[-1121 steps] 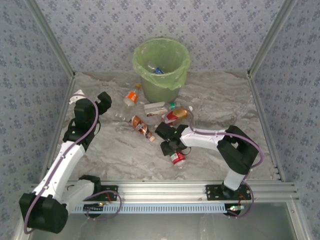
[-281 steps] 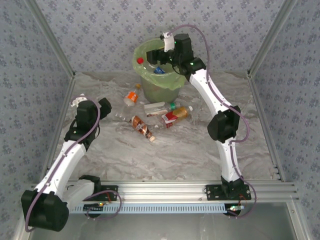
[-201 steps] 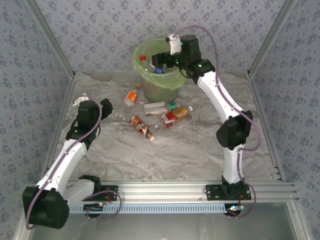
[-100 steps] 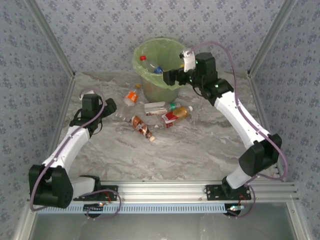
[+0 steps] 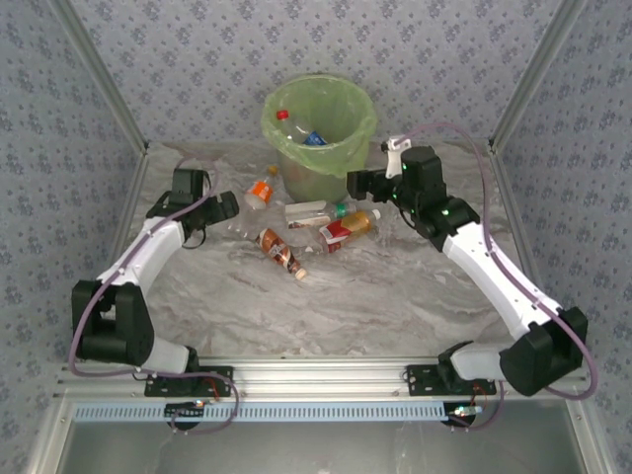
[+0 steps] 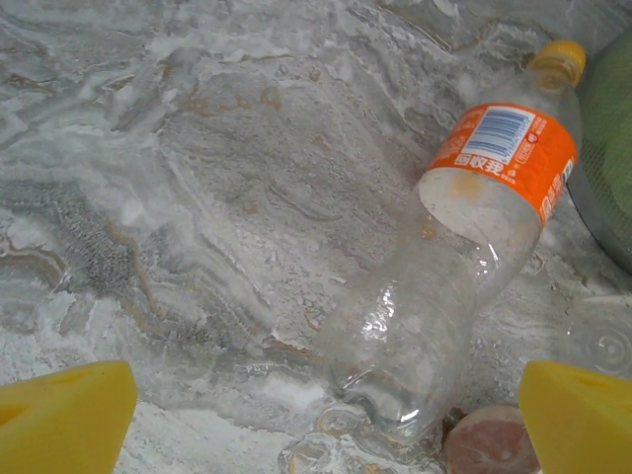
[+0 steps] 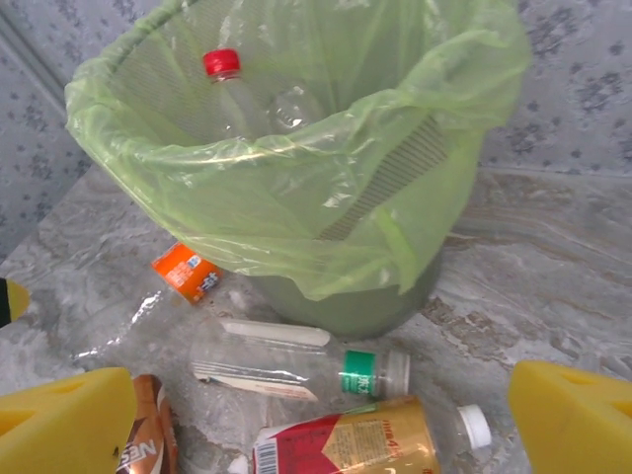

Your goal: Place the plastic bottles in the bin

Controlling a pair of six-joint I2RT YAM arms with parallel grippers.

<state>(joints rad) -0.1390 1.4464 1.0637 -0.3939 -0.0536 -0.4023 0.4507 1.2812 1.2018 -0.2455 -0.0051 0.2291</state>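
I will lower my left gripper toward the bin (image 5: 318, 148) and turn it onto the clear middle of the bottle beside the orange label (image 5: 253, 206), because the bottle lies slanted to the gripper's fingers.
The pale green bin (image 5: 318, 148) stands at the back, and a red-capped bottle (image 5: 281, 118) lies inside it (image 7: 222, 69). On the table in front of it are an orange-labelled bottle (image 5: 262, 190), a clear green-banded bottle (image 5: 314, 212), a red-and-yellow bottle (image 5: 348, 227) and a brown bottle (image 5: 280, 252). My left gripper (image 5: 225, 205) is open just left of the orange-labelled bottle (image 6: 434, 296), with nothing between its fingers (image 6: 64, 415). My right gripper (image 5: 357, 184) is open and empty, right of the bin (image 7: 296, 158) and above the red-and-yellow bottle (image 7: 365, 439).
Patterned walls with metal posts close in the marble table (image 5: 395, 286) on three sides. The arm bases sit on a rail (image 5: 316, 380) at the near edge. The wide near half of the table holds nothing.
My right gripper has drawn back from over the bin to its right, leaving the red-capped bottle inside. My left gripper has swung right toward the orange-labelled bottle.
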